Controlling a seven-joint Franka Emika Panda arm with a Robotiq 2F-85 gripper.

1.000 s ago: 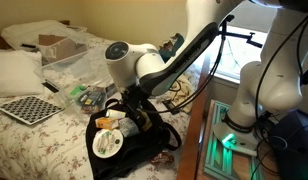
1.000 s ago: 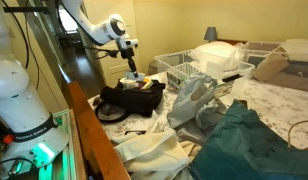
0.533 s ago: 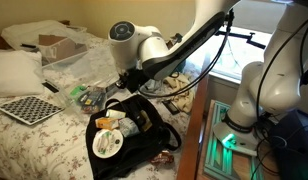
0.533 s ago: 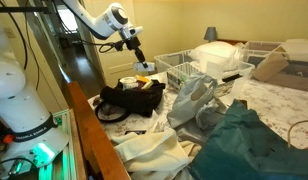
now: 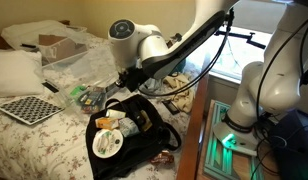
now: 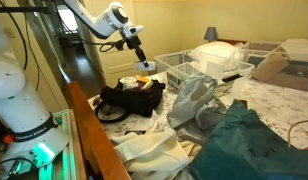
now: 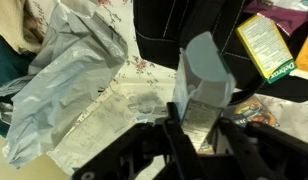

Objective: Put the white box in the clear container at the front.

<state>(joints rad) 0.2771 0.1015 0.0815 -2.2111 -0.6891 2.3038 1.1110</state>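
The white box still hangs short of the clear container with small items (image 5: 91, 99) (image 7: 147, 105), so the robot's gripper will next carry the box outward, past the black bag and over that container.
My gripper (image 7: 199, 128) is shut on the white box (image 7: 204, 70), holding it on its side. In both exterior views the gripper (image 5: 122, 82) (image 6: 141, 60) hangs in the air above the open black bag (image 5: 144, 135) (image 6: 129, 98), and in the second the box (image 6: 146, 67) shows as a pale block under the fingers. A clear container (image 6: 180, 67) stands on the bed just beyond the bag. In an exterior view it is the clear tub (image 5: 86, 96) with small items, left of the gripper.
A crumpled grey plastic bag (image 7: 74, 70) (image 6: 191, 98) lies beside the black bag. A yellow-green packet (image 7: 264, 45) and a round disc (image 5: 106, 143) lie in the bag. A checkerboard (image 5: 29, 108), a further clear tub (image 5: 60, 50) and teal cloth (image 6: 249, 140) are on the bed.
Compared with a second ago, the gripper has risen out of the black bag with the white box in it. Over the last half second it has held still.
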